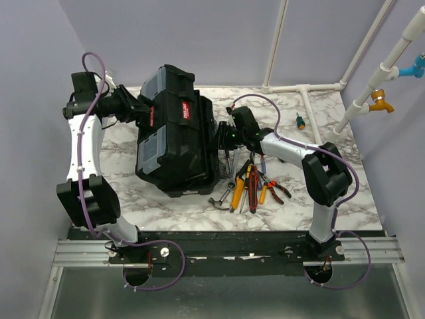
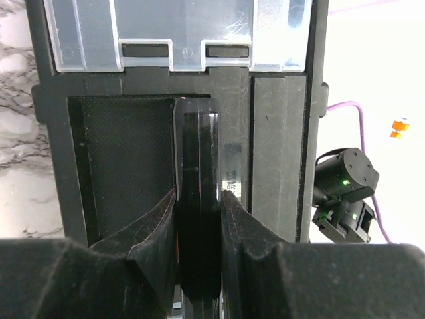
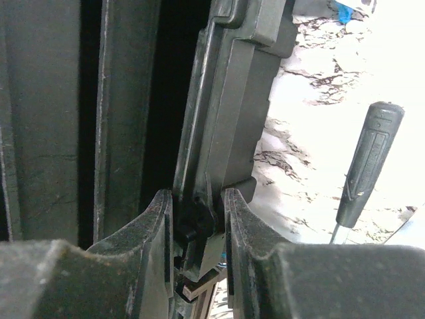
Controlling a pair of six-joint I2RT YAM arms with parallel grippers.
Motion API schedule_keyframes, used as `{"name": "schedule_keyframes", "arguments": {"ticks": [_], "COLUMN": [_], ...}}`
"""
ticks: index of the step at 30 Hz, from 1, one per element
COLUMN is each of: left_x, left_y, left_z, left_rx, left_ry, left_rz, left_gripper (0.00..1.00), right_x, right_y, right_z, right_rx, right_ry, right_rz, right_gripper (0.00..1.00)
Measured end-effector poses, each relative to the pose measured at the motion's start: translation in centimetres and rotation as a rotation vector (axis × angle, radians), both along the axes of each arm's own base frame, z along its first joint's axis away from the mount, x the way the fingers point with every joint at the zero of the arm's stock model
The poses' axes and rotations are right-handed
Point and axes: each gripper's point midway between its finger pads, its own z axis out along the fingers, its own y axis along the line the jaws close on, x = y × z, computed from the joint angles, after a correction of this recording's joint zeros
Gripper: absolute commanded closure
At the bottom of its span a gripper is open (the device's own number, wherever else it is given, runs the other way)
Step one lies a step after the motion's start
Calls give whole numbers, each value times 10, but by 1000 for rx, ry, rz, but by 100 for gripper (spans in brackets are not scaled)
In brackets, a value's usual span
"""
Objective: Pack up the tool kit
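Observation:
I need to swing the carry handle (image 2: 197, 146) in my left gripper down and left in the top view over the bare marble next and let go, as the toolbox's lid is half-open.
The black toolbox (image 1: 176, 143) with a red label plate (image 1: 186, 111) lies tilted on the marble table. My left gripper (image 1: 141, 109) is at its far-left side, shut on the black carry handle (image 2: 197, 146); its jaws (image 2: 198, 199) press both sides of the bar, below the clear-lidded compartment (image 2: 179, 33). My right gripper (image 1: 222, 136) is at the box's right side, its jaws (image 3: 197, 199) closed round the latch piece (image 3: 199, 226) on the box's edge. Hand tools lie loose at the front right: a hammer (image 1: 219, 201), yellow-handled tools (image 1: 239, 189), orange-handled pliers (image 1: 273, 191).
A small screwdriver (image 1: 300, 121) lies apart at the back right. A dark screwdriver handle (image 3: 368, 163) stands beside the box in the right wrist view. White pipes (image 1: 305, 90) run along the back right of the table, with taps (image 1: 382, 100) at the right.

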Motion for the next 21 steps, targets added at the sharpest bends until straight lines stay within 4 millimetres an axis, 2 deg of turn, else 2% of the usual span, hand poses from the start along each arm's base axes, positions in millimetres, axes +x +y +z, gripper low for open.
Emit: {"name": "schedule_keyframes", "arguments": {"ticks": [6, 10, 14, 15, 16, 17, 19, 21], "left_x": [-9, -12, -20, -21, -22, -23, -24, -27], "left_y": [26, 51, 78, 82, 85, 88, 94, 110], "left_z": [-8, -10, -19, -21, -24, -26, -29, -39], "left_rx": [83, 172, 266, 281, 298, 312, 355, 430], "left_ry": [12, 4, 26, 35, 43, 49, 58, 86], "left_rz": [51, 118, 191, 200, 208, 213, 230, 273], "left_gripper": [100, 100, 95, 88, 73, 65, 42, 29], "right_x": [2, 3, 6, 7, 8, 9, 9, 8], "right_y": [0, 0, -4, -4, -5, -5, -5, -5], "right_z": [1, 3, 8, 10, 11, 12, 12, 12], "right_rx": [-15, -22, -36, -38, -39, -40, -39, -42], "right_ry": [-13, -24, -46, -53, -59, -62, -65, -62], "right_rz": [-16, -27, -54, -59, -62, -64, -64, -64], "right_gripper": [99, 99, 99, 99, 99, 99, 99, 99]}}
